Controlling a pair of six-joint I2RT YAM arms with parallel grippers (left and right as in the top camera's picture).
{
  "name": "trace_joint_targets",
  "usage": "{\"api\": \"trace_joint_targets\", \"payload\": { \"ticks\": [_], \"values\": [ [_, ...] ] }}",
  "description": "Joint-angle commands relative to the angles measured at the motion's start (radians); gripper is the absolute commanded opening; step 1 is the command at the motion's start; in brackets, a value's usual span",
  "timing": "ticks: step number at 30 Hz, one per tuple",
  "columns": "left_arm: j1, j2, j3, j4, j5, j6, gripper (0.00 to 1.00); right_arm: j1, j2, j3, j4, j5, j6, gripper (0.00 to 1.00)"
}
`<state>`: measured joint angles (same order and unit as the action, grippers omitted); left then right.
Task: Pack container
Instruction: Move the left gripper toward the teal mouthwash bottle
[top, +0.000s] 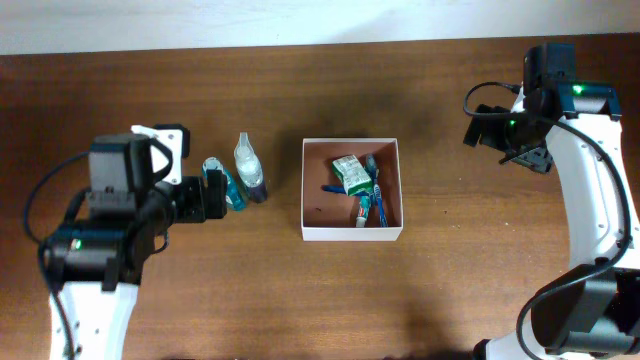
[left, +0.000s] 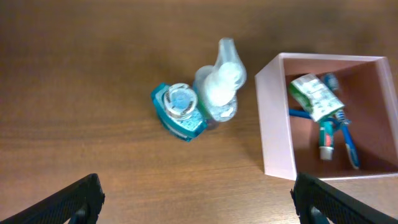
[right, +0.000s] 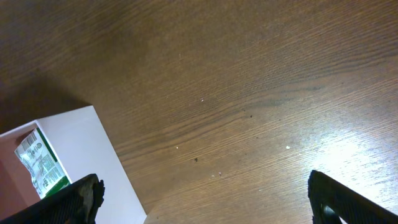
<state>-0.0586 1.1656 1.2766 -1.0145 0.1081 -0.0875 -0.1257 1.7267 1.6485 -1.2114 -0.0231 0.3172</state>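
Note:
My left gripper is above and inward of the teal bottle's round cap (top: 212, 165) (left: 180, 100). The cap faces up uncovered, so I will lower my gripper outward around it.
The container (top: 352, 235) is a shallow square box with white walls and a reddish-brown inside, at the table's middle. It holds a green-and-white packet (top: 350, 174), blue toothbrushes (top: 378, 205) and a small tube. It also shows in the left wrist view (left: 273, 118) and the right wrist view (right: 87, 149). Left of it stand a teal bottle (top: 224, 186) and a clear spray bottle (top: 250, 172), touching; both show in the left wrist view, the teal bottle (left: 179, 112) and the spray bottle (left: 219, 87). My left gripper (top: 205, 198) is open and empty, just left of the teal bottle. My right gripper (top: 525, 150) is open and empty, far right of the box.
The brown wooden table (top: 460, 280) runs to a white wall at the back edge. The right arm's white links (top: 600, 190) stand along the right side, the left arm's body (top: 100, 240) at the lower left.

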Motion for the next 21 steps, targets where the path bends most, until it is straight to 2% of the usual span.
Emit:
{"api": "trace_joint_targets", "payload": {
  "ticks": [1,7,11,16,18,21],
  "values": [
    [0.002,0.066,0.019,-0.004,-0.077,-0.072,0.98,-0.006,-0.01,0.008,0.0,0.013,0.001,0.98],
    [0.002,0.196,0.019,0.004,-0.097,-0.137,0.98,-0.006,-0.01,0.008,0.0,0.013,0.001,0.98],
    [0.002,0.271,0.021,0.035,-0.063,-0.137,0.98,-0.006,-0.01,0.008,0.0,0.013,0.001,0.98],
    [0.002,0.302,0.021,0.085,-0.059,-0.137,0.89,-0.006,-0.01,0.008,0.0,0.013,0.001,0.98],
    [0.002,0.302,0.021,0.114,-0.059,-0.137,0.82,-0.006,-0.01,0.008,0.0,0.013,0.001,0.98],
    [0.002,0.303,0.021,0.142,-0.059,-0.137,0.8,-0.006,-0.01,0.008,0.0,0.013,0.001,0.98]
  ]
}}
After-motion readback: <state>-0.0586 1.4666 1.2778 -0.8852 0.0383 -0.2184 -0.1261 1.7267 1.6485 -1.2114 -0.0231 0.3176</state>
